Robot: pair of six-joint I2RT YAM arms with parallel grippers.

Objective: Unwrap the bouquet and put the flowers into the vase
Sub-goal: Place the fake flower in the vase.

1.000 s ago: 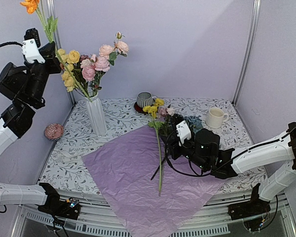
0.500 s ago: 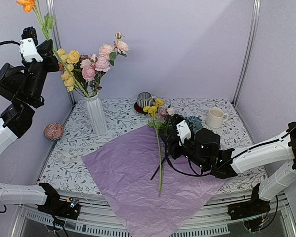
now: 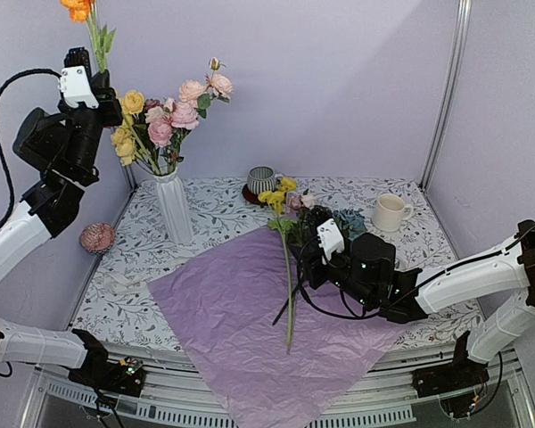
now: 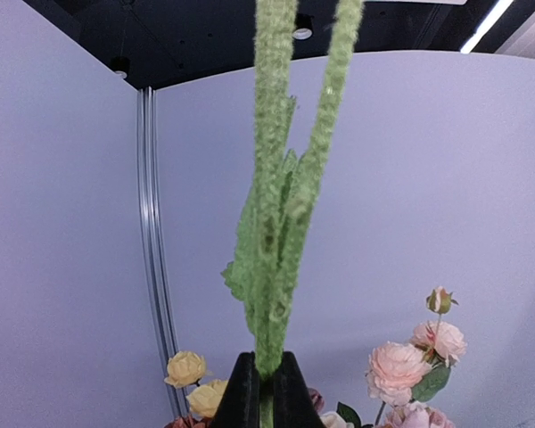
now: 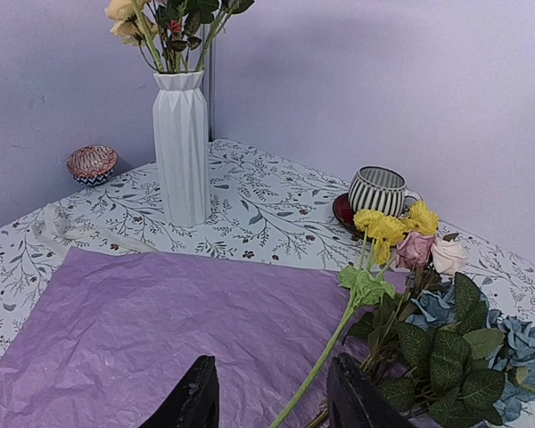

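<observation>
The vase's opening point(image 3: 167, 176) lies below my left gripper and to its right in the top view, so I will carry the orange flower's stem that way, lower it inside and release.
High above the table, my left gripper point(image 3: 101, 92) is shut on the green stem point(image 4: 269, 294) of an orange flower point(image 3: 78, 7), just left of the blooms in the vase. The white ribbed vase point(image 3: 174, 209) point(image 5: 181, 147) stands at the back left and holds several yellow and pink flowers point(image 3: 165, 120). The lilac paper point(image 3: 241, 321) point(image 5: 160, 330) lies spread flat. Loose flowers point(image 3: 290, 207) lie at its far edge: yellow ones point(image 5: 388, 227) and blue roses point(image 5: 508, 343). My right gripper point(image 3: 303, 261) point(image 5: 272, 385) hovers open over the paper, and a long green stem point(image 5: 325, 357) runs by its right finger.
A grey striped mug point(image 3: 261, 181) point(image 5: 377, 190) on a red saucer stands at the back. A cream mug point(image 3: 390, 212) is at the right. A red patterned bowl point(image 3: 97, 237) point(image 5: 92, 164) sits by the left wall. Pale ribbon point(image 3: 125, 283) point(image 5: 62, 232) lies left of the paper.
My left arm has swung right with the orange flower, closer to the vase's blooms. The right arm has not moved.
</observation>
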